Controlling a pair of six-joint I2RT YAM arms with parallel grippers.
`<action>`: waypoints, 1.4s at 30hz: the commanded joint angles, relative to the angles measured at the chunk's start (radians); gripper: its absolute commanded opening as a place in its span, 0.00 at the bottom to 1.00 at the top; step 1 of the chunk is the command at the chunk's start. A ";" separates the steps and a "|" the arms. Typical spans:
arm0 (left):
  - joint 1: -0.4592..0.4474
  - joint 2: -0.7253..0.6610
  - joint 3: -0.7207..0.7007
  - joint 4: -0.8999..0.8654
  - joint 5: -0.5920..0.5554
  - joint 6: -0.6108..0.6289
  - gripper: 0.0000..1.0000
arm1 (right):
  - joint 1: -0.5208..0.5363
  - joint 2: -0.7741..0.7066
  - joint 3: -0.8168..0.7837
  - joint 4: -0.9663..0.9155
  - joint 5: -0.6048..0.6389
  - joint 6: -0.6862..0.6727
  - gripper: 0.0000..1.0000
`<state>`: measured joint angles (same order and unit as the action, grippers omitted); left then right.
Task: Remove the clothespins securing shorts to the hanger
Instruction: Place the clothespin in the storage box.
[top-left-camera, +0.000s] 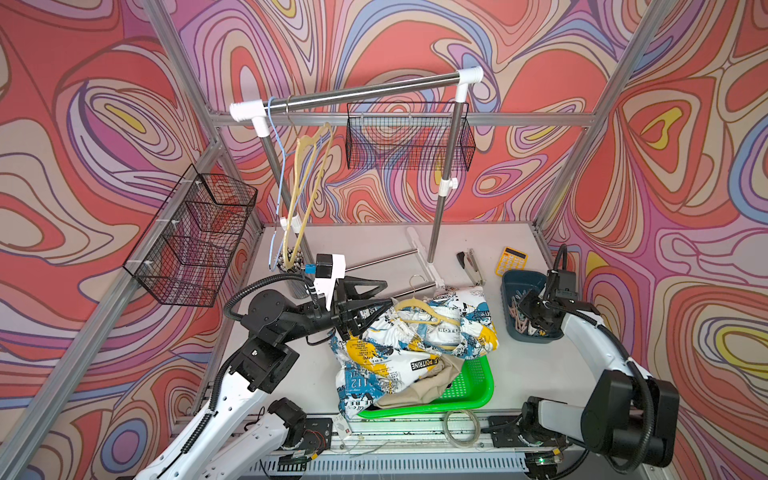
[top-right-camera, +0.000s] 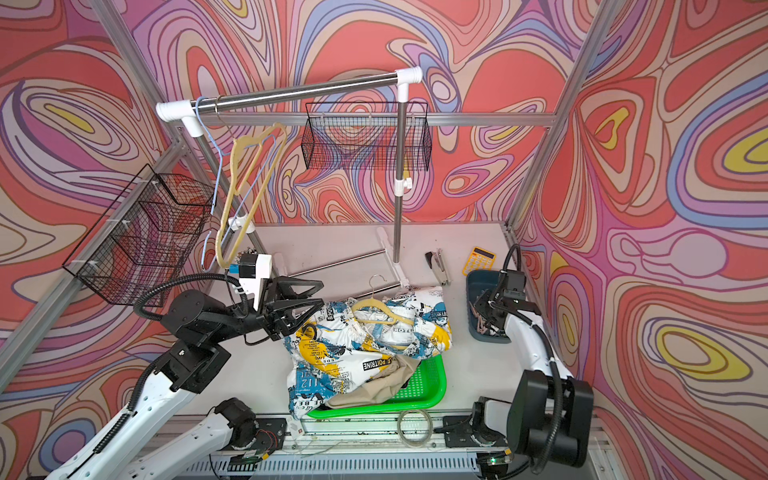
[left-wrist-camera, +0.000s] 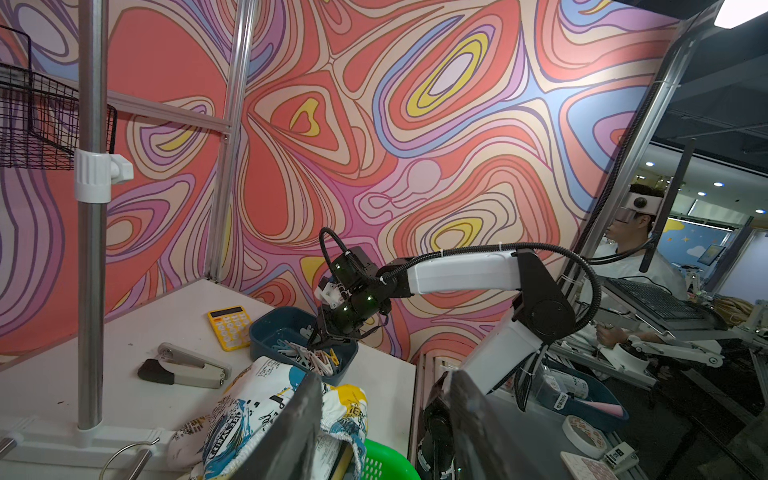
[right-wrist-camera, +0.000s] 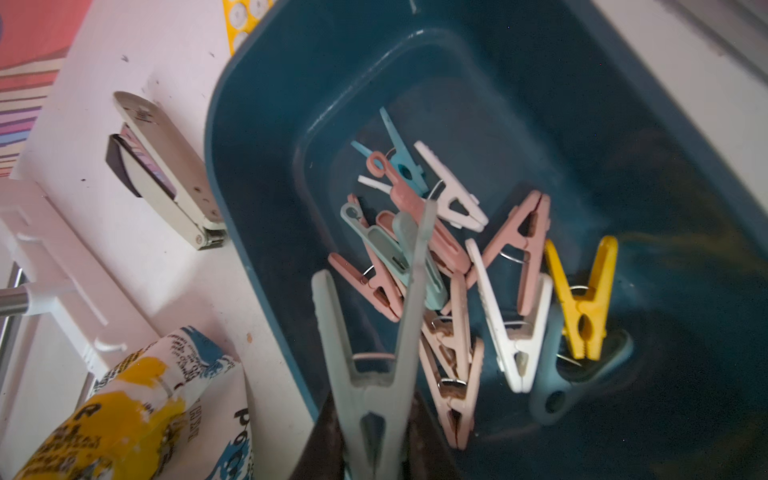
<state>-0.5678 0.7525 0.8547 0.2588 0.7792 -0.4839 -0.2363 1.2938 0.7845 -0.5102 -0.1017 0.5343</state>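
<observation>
My right gripper should next move down a little toward the clothespins in the blue bin and let go of the mint-green clothespin (right-wrist-camera: 374, 374), because that pile is below its fingers.
White shorts (top-left-camera: 415, 345) with blue, yellow and black print lie crumpled mid-table around a beige hanger (top-left-camera: 424, 316), and both also show in a top view: shorts (top-right-camera: 365, 349), hanger (top-right-camera: 382, 314). Beige shorts (top-left-camera: 415, 390) lie under them, spilling into a green basket (top-left-camera: 473, 386). My left gripper (top-left-camera: 386, 294) (top-right-camera: 321, 294) (left-wrist-camera: 386, 382) is open at the printed shorts' left edge, one finger over the waistband. My right gripper (top-left-camera: 528, 309) (right-wrist-camera: 374, 457) hangs over a blue bin (right-wrist-camera: 257, 124), shut on a mint-green clothespin (right-wrist-camera: 374, 374). Several pink, white, mint and yellow clothespins (right-wrist-camera: 457, 270) lie in the bin.
A stapler (top-left-camera: 471, 266) and a yellow calculator (top-left-camera: 509, 261) lie behind the bin. The rack's upright (top-left-camera: 444, 183) stands behind the shorts, with bare hangers (top-left-camera: 305, 174) on its rail. Wire baskets (top-left-camera: 195, 237) hang at the left and back. A roll of tape (top-left-camera: 461, 428) lies at the front edge.
</observation>
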 joint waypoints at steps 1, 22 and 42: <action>0.008 -0.011 -0.010 0.049 0.022 -0.013 0.52 | -0.010 0.042 -0.010 0.055 -0.001 0.014 0.00; 0.007 0.025 0.008 0.004 0.009 0.004 0.52 | -0.009 -0.140 0.120 -0.116 -0.033 -0.023 0.69; 0.013 0.170 0.120 -0.215 -0.060 0.074 0.53 | 0.667 -0.048 0.301 0.030 -0.565 -0.350 0.58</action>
<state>-0.5617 0.9329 0.9360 0.0681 0.7322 -0.4309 0.3805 1.1946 1.0794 -0.4858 -0.6174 0.2695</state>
